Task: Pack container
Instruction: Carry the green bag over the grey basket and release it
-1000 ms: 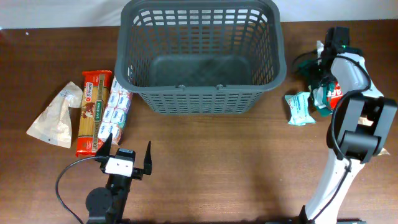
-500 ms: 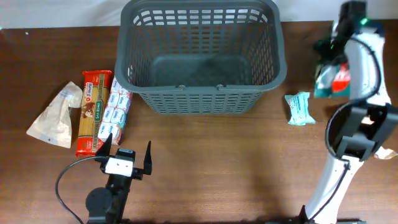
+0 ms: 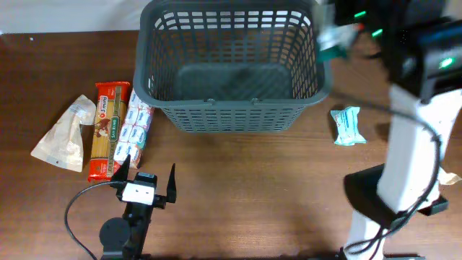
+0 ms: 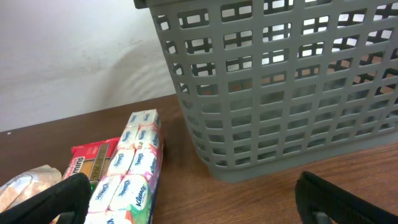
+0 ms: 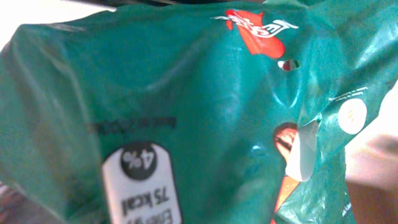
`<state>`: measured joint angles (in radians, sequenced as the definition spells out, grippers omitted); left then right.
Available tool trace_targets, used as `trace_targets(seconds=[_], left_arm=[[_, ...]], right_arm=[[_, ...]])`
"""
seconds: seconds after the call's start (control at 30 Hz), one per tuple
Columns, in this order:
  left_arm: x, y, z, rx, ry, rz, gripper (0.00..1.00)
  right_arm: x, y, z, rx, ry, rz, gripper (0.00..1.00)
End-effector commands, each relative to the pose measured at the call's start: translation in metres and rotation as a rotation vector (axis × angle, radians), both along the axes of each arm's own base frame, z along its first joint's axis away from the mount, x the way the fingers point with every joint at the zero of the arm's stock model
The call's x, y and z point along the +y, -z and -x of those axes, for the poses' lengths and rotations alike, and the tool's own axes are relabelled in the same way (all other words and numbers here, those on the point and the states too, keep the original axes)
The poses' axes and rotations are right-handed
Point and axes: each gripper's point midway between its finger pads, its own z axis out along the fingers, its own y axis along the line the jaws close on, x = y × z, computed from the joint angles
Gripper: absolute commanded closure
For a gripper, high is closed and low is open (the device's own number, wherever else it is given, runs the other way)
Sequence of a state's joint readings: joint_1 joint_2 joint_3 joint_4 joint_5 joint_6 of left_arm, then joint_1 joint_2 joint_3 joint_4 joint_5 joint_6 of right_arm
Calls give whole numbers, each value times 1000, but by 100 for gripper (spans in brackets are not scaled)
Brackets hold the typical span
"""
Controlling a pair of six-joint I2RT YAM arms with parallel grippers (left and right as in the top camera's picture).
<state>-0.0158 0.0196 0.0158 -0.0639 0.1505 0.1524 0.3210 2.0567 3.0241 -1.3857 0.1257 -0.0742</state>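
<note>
My right gripper needs to move across the basket's rim and down to release the bag [image 3: 332, 40]. The basket's bottom is below my gripper, to its left in the overhead view.
The container, a large dark grey lattice basket [image 3: 231, 115], stands at the back centre of the table and fills the upper right of the left wrist view [image 4: 280, 93]. My right gripper [image 3: 348, 32] is raised high by the basket's right rim and is shut on a green snack bag [image 3: 332, 40]. The bag fills the right wrist view [image 5: 186, 112] and hides the fingers. My left gripper [image 3: 144, 182] is open and empty, low over the table in front of the basket's left corner; its fingertips frame the left wrist view [image 4: 196, 198].
A Kleenex tissue pack [image 3: 134, 126] [image 4: 130, 171], a red spaghetti pack [image 3: 107, 130] [image 4: 90, 163] and a pale paper pouch [image 3: 63, 133] lie left of the basket. A small teal packet [image 3: 348, 125] lies to its right.
My right arm has lifted the green bag off the table at the right and carried it up and left to the basket's right rim. The left arm has not moved.
</note>
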Motion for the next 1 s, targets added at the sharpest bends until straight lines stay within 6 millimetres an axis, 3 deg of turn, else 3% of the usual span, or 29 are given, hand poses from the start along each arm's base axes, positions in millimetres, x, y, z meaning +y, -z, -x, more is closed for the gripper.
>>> trace_targets(seconds=[0.0, 0.17, 0.23, 0.47, 0.67, 0.83, 0.87, 0.93, 0.97], left_arm=[[-3, 3, 0, 7, 15, 6, 1], [-3, 3, 0, 7, 15, 6, 1], [-3, 3, 0, 7, 16, 6, 1], [-3, 3, 0, 7, 15, 6, 1], [-3, 3, 0, 7, 15, 6, 1], [-3, 3, 0, 7, 15, 6, 1], [-3, 3, 0, 7, 15, 6, 1], [-3, 3, 0, 7, 15, 6, 1], [-3, 3, 0, 7, 15, 6, 1]], right_arm=[[51, 22, 0, 47, -86, 31, 96], [97, 78, -9, 169, -137, 118, 96], [105, 103, -18, 219, -139, 145, 96], [120, 182, -46, 352, -138, 211, 96], [124, 248, -52, 464, -137, 263, 96], [123, 290, -52, 524, -137, 293, 96], [123, 295, -52, 532, -137, 298, 91], [120, 296, -52, 534, -130, 310, 57], [116, 291, -54, 518, -109, 322, 57]])
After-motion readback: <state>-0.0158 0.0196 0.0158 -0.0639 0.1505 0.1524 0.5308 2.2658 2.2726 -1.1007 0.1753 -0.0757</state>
